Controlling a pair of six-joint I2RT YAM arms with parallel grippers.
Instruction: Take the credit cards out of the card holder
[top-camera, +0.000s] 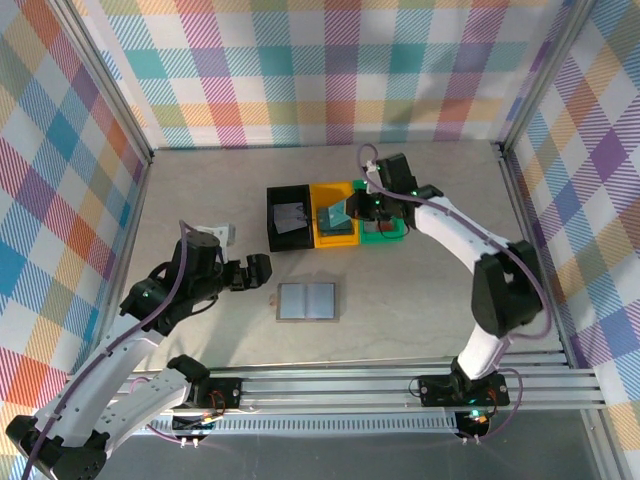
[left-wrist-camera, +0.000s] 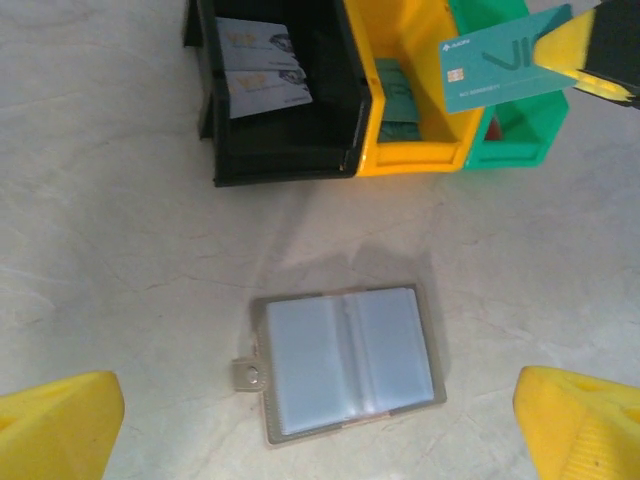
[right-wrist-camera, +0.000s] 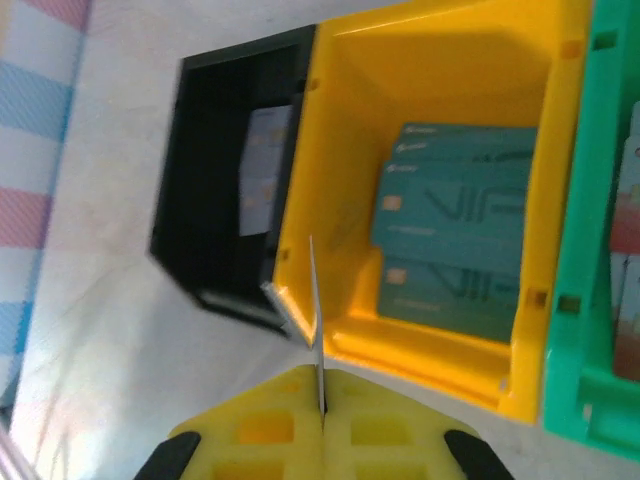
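The teal card in my right gripper will go down into the yellow tray next, and my gripper will release it over the teal cards. Matching cards already lie there.
The grey card holder lies open and flat on the table, and its two pale blue panels show no card. My left gripper is open just left of it, yellow fingertips wide apart with nothing between them. My right gripper is shut on a teal credit card, seen edge-on above the front rim of the yellow tray. More teal cards lie in that tray.
Three trays stand in a row behind the holder: black with whitish cards, yellow, and green with pinkish cards. Checkered walls enclose the table.
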